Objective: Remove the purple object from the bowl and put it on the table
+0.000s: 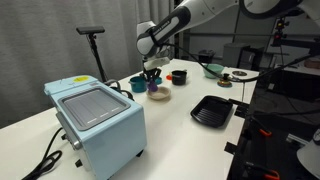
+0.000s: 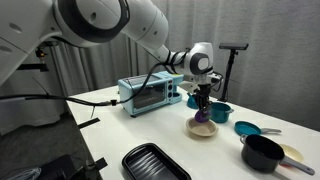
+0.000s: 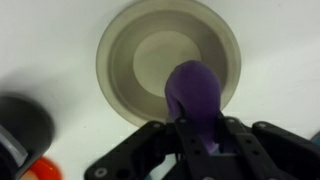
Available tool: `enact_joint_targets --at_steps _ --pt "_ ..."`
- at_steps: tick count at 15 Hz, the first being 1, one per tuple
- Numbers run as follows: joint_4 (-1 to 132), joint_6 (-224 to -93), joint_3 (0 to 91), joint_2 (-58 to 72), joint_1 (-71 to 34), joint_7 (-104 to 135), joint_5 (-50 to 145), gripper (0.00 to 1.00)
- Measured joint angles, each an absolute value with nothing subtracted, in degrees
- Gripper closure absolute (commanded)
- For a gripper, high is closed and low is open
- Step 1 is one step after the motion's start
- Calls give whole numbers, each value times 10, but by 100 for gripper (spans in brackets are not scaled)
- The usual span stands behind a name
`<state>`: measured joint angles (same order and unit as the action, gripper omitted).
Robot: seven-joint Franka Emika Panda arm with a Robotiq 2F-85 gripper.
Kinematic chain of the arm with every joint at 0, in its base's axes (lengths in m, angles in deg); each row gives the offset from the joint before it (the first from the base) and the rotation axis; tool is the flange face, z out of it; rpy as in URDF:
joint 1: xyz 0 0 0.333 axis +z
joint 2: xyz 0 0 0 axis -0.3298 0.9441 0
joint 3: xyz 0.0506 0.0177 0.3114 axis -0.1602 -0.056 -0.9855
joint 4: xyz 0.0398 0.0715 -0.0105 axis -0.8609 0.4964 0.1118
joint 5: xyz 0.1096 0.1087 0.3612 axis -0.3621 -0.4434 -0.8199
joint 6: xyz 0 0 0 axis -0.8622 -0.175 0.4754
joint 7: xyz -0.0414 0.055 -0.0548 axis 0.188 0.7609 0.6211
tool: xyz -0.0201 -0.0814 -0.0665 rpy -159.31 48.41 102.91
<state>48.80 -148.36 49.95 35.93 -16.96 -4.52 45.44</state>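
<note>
Next, the gripper moves up from the bowl and back, then down to the table [image 1: 185,104] beside the black tray and releases the purple object, as that spot is bare.
The purple object [image 3: 196,98] is an eggplant-like shape held between the fingers of my gripper [image 3: 198,140], which is shut on it. It hangs just above the shallow beige bowl [image 3: 130,45] on the white table. In both exterior views my gripper [image 1: 152,70] [image 2: 203,98] points down over the bowl [image 1: 159,94] [image 2: 202,130], with the purple object [image 2: 202,116] at the fingertips, slightly lifted from the bowl.
A light blue toaster oven [image 1: 95,122] [image 2: 150,94] stands on the table. A teal bowl [image 1: 139,84] [image 2: 220,111], a black pot [image 2: 262,152], a black tray [image 1: 211,110] [image 2: 155,164] and a small red object [image 1: 178,76] [image 3: 22,140] stand around.
</note>
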Motion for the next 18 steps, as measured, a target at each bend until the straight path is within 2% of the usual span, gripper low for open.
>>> enact_joint_targets --at_steps 6,13,18 --pt "557 -1484 489 239 -168 -25 454 95" --pt "760 -1498 484 75 -169 16 462 95" --pt "907 -1557 484 23 -174 15 491 95"
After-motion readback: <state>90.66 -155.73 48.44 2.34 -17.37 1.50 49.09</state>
